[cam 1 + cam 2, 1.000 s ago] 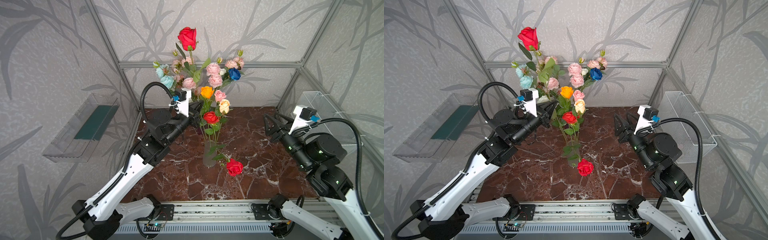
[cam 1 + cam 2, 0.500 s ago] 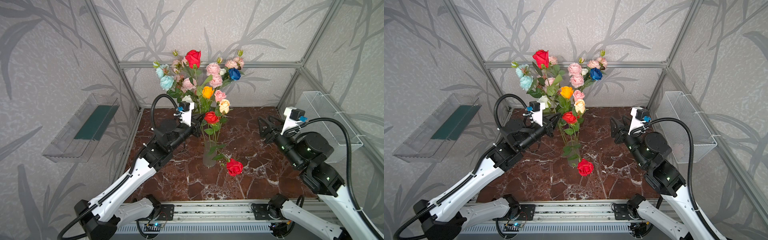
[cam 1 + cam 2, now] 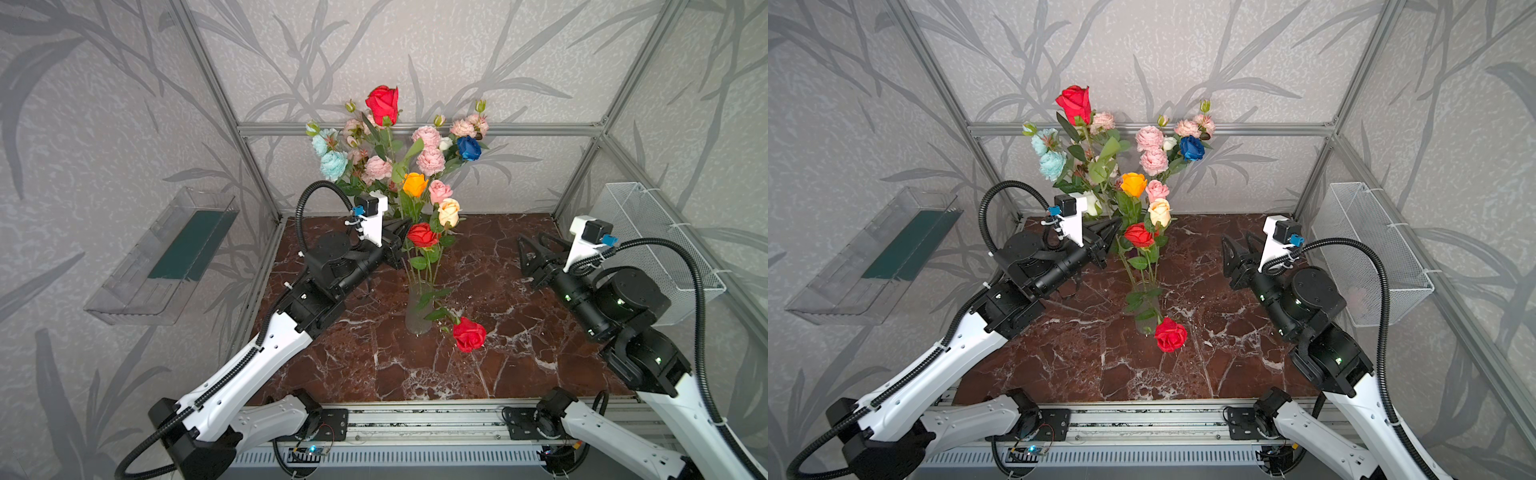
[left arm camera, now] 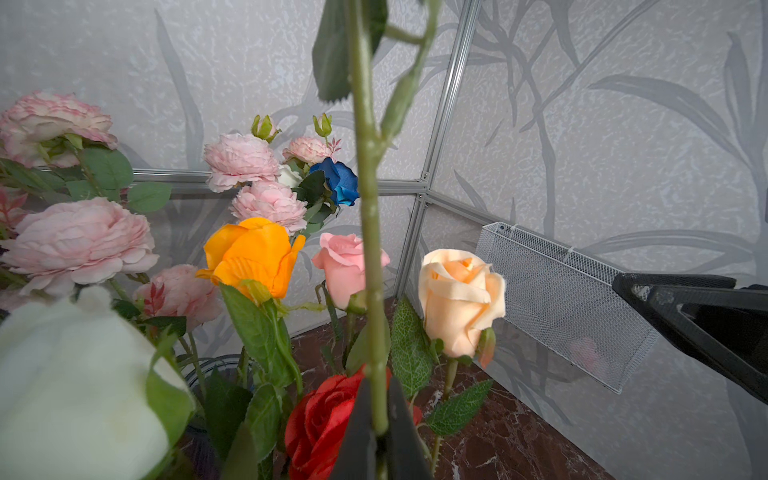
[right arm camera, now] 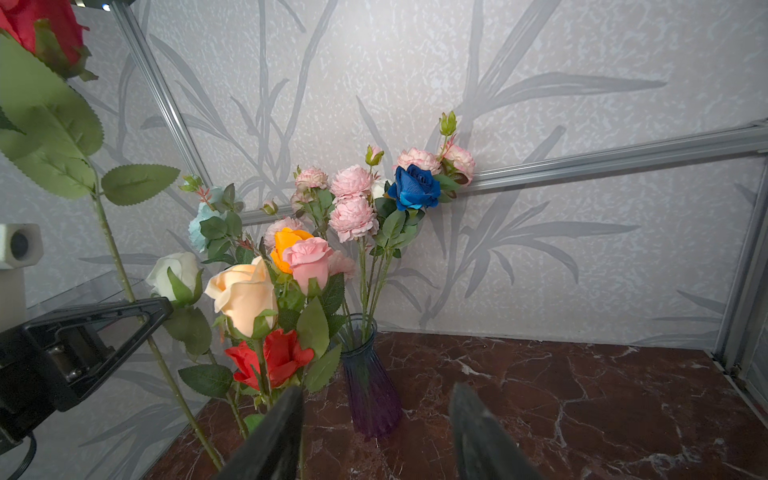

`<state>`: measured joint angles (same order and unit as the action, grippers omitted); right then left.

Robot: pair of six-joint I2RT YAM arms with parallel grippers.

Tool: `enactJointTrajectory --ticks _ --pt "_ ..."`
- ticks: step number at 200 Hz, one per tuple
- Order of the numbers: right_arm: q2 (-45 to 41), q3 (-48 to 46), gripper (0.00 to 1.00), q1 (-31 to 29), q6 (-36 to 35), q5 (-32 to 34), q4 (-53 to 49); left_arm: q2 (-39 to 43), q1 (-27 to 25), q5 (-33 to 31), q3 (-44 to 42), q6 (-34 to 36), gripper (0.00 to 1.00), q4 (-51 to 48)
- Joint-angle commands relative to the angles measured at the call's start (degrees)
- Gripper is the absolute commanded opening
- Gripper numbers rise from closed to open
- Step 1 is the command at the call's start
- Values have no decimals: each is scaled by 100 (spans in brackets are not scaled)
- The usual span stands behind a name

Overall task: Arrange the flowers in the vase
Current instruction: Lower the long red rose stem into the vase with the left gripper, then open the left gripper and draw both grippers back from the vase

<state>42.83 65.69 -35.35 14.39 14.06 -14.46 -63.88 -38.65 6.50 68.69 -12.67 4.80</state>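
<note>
My left gripper moves down beside the standing roses next and releases the green stem in the clear vase's opening [image 3: 420,285], since that opening is below my gripper.
My left gripper [image 3: 404,227] [image 4: 378,388] is shut on the green stem [image 4: 370,232] of a tall red rose [image 3: 382,104], held upright among the flowers. Orange [image 3: 414,183], pink, cream and red roses stand in the clear vase [image 3: 417,311] at the table's middle. Another red rose [image 3: 469,334] droops low beside that vase. Frilly pink and turquoise blooms and a blue rose [image 5: 417,187] fill a dark vase [image 5: 370,395] behind. My right gripper [image 3: 530,245] [image 5: 376,388] is open and empty, to the right of the flowers.
A clear plastic tray [image 3: 166,257] hangs on the left wall and a white wire basket [image 3: 652,241] on the right wall. Aluminium frame bars [image 3: 415,126] run behind the flowers. The marble tabletop [image 3: 374,365] ends at a metal rail in front.
My left gripper has come down and toward the clear vase, bringing the tall red rose lower. The right gripper has shifted slightly left toward the flowers, still open.
</note>
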Motion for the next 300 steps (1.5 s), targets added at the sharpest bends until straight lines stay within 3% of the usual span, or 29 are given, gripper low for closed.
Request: enactJointTrajectory --ticks 1,45,112,143,260,279,300 --pt "-62 -55 57 -7 1 55 63 -108 -2 16 -39 72 0 160" --pt "-143 -152 58 27 -13 95 45 -15 -12 -104 -766 -3 0 717" --pt "-121 -244 58 64 -6 61 101 -107 -288 -35 -1103 400 0 662" --pt "-126 -265 59 92 -15 51 99 -169 -443 -154 -1066 635 10 490" --pt "-143 -297 59 178 21 -23 84 107 -624 -501 -1369 671 29 219" --pt "-128 -304 59 188 28 -39 88 264 -645 -573 -1481 633 29 188" --pt "-107 -295 59 195 37 -62 101 464 -661 -615 -1593 589 22 178"
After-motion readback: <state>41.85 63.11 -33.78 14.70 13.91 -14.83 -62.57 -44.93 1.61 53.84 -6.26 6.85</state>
